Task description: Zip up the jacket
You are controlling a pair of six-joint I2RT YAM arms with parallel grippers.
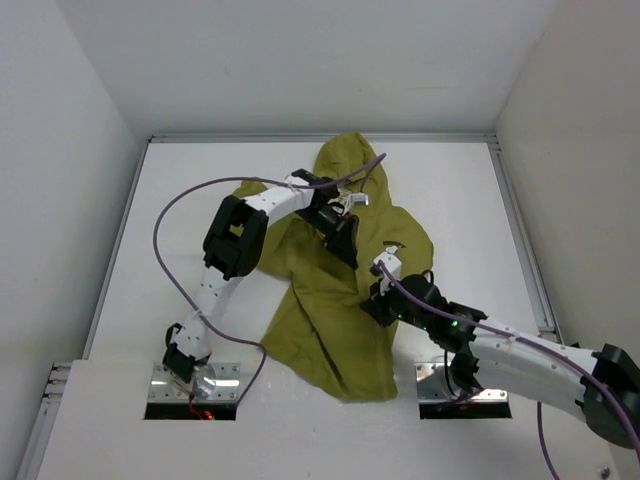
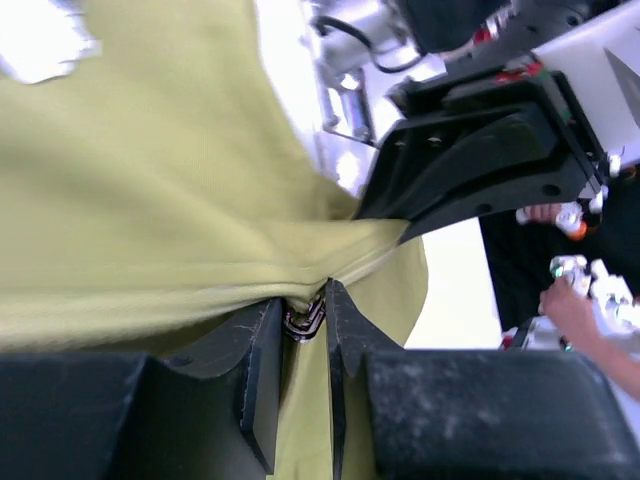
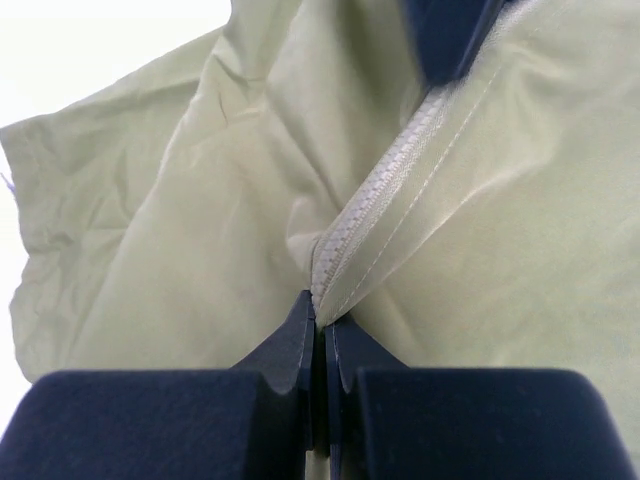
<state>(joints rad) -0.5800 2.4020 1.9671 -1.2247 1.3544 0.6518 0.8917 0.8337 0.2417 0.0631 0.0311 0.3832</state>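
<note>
My left gripper draws the zipper pull away from my base to the neck by the hood (image 1: 355, 188) next.
The olive-green jacket (image 1: 330, 330) lies spread on the white table (image 1: 180, 180), hood toward the back. My left gripper (image 1: 350, 255) is over its chest. In the left wrist view its jaws (image 2: 305, 318) are shut on a small metal zipper pull, with the fabric (image 2: 150, 180) drawn taut around it. My right gripper (image 1: 374, 290) sits just below and to the right. In the right wrist view it (image 3: 322, 318) is shut on the jacket at the lower end of the pale zipper (image 3: 390, 190), which runs taut up and away.
White walls enclose the table on three sides. A purple cable (image 1: 165, 230) loops over the table's left half, and another trails along the right arm (image 1: 520, 350). A person's hand (image 2: 570, 300) shows at the right edge of the left wrist view.
</note>
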